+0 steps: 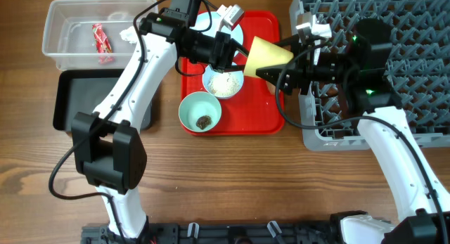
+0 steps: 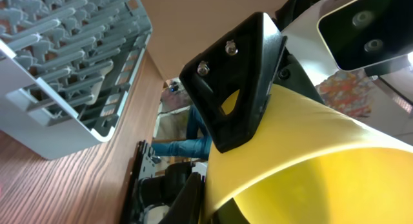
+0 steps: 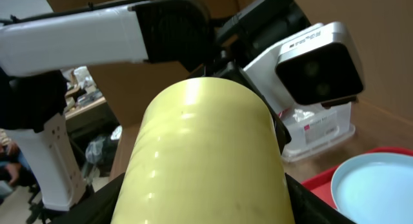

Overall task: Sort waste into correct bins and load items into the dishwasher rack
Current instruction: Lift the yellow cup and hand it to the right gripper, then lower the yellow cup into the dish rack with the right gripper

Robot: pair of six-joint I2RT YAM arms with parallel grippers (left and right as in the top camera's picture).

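Note:
I need to swing my right gripper over the rack, turn it downward and lower the cup (image 1: 269, 55) into the rack's near corner (image 1: 332, 124) beside the red tray. I should release the cup there, as that spot is empty.
A yellow cup (image 1: 269, 55) hangs on its side above the right edge of the red tray, held between both arms. My left gripper (image 1: 237, 59) is shut on the cup's rim (image 2: 310, 166); one dark finger (image 2: 190, 198) shows outside the wall. My right gripper (image 1: 271, 70) comes from the rack side, and its black fingers (image 3: 97, 204) press both flanks of the cup (image 3: 206, 140). One pale bowl (image 1: 239, 86) holds white rice (image 1: 223, 84). A second bowl (image 1: 190, 107) holds a dark brown scrap (image 1: 204, 122). The plate (image 3: 374, 185) lies partly under my left arm.
The grey dishwasher rack (image 1: 415, 75) fills the right side. A clear tub (image 1: 63, 33) at the back left holds a red wrapper (image 1: 103, 41) and a white tissue (image 1: 129, 34). A black tray (image 1: 70, 96) lies in front of it. The red tray (image 1: 264, 110) carries the bowls.

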